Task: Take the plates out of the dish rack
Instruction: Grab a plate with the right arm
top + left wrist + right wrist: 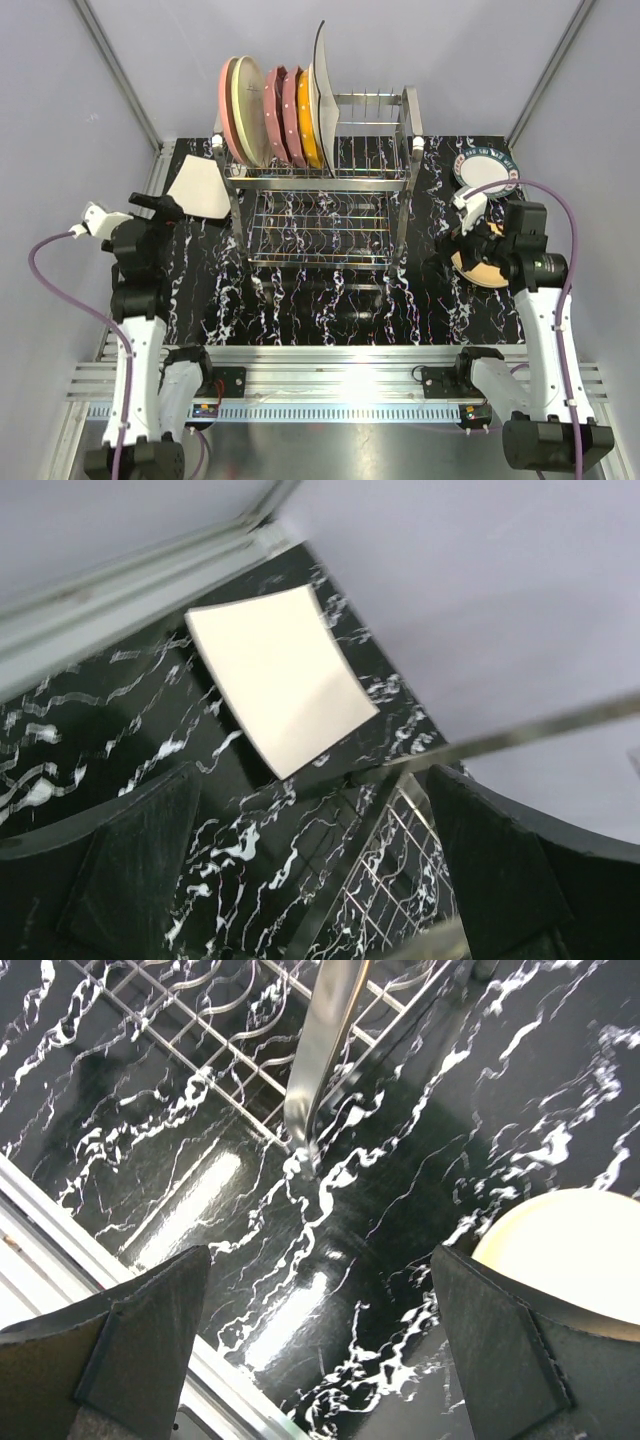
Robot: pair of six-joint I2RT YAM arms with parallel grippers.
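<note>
I will move my right gripper up and across onto the tall white plate's near edge (pixel 319 108). That edge is above my right gripper, to its left in the top view, at the end of the row.
The silver wire dish rack (pixel 325 215) stands mid-table. On the left of its top tier stand several plates on edge: pink (pixel 226 105), cream (pixel 245 110), pink white-dotted (pixel 278 115), orange (pixel 306 125) and a tall white one (pixel 322 85). A squarish white plate (pixel 200 188) (pixel 280 685) lies flat left of the rack. On the right lie a teal-rimmed plate (pixel 487 172) and a tan plate (pixel 482 268) (pixel 570 1250). My left gripper (pixel 160 207) (pixel 320 880) hangs open near the squarish plate, holding nothing. My right gripper (pixel 462 240) (pixel 320 1350) is open over the table beside the tan plate.
The black marbled table (pixel 330 300) runs under the rack. A rack leg (pixel 325 1040) and the lower wire shelf (pixel 200 1030) lie just ahead of my right gripper. An aluminium rail (pixel 330 385) edges the near side. Grey walls close in left, right and behind.
</note>
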